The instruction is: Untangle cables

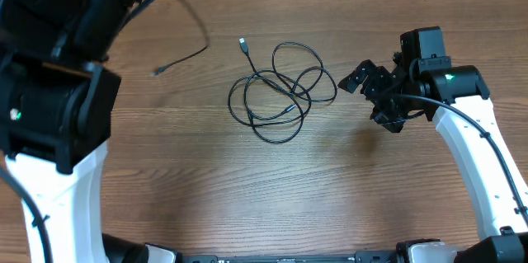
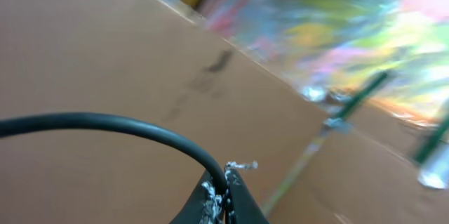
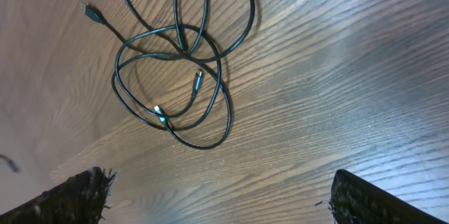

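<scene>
I will lower the separate cable with my left gripper next and let go of it on the table, because the bare wood below is well clear of the tangle (image 3: 184,47).
A loose tangle of thin black cables (image 1: 289,90) lies in loops on the wooden table, one plug (image 1: 243,44) pointing toward the far edge. In the right wrist view the same tangle (image 3: 184,47) shows a silver-tipped end (image 3: 160,114) inside the loops. One separate cable (image 1: 202,36) hangs down from the top left, its free plug (image 1: 158,71) near the table. My left gripper (image 2: 226,189) is raised high and shut on this cable (image 2: 105,122). My right gripper (image 1: 367,98) hovers just right of the tangle, open and holding nothing (image 3: 221,203).
The raised left arm (image 1: 58,73) fills the upper left of the overhead view. The right arm (image 1: 470,139) runs along the right side. Bare wood table (image 1: 272,189) lies in front of the tangle. The left wrist view shows blurred brown board and colourful background.
</scene>
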